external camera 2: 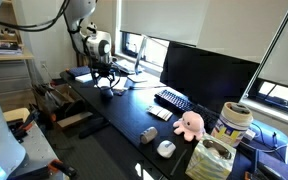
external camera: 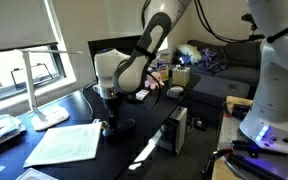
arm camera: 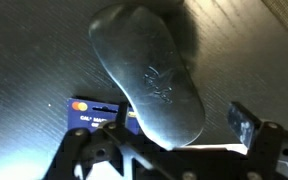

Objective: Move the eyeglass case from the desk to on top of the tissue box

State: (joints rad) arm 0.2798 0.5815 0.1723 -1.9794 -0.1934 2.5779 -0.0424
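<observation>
The eyeglass case (arm camera: 149, 75) lies slantwise between my fingers, so I will next turn my gripper in line with it, then lower around its near end.
The eyeglass case (arm camera: 149, 75) is a dark oblong shell with rounded ends, lying on the black desk; it also shows in both exterior views (external camera: 119, 127) (external camera 2: 108, 90). My gripper (arm camera: 164, 135) is open just above it, fingers on either side of the case's near end and apart from it. The gripper hangs low over the desk in both exterior views (external camera: 109, 102) (external camera 2: 104, 74). The tan tissue box (external camera 2: 212, 160) stands at the far end of the desk, beside the pink plush toy (external camera 2: 189, 123).
A blue card (arm camera: 89, 110) lies under the case's edge. A white paper (external camera: 69, 143) and a white lamp (external camera: 34, 95) are near the gripper. A monitor (external camera 2: 206, 72) and keyboard (external camera 2: 172, 99) stand between the case and the box, and a white-yellow container (external camera 2: 232, 122) stands beside the box.
</observation>
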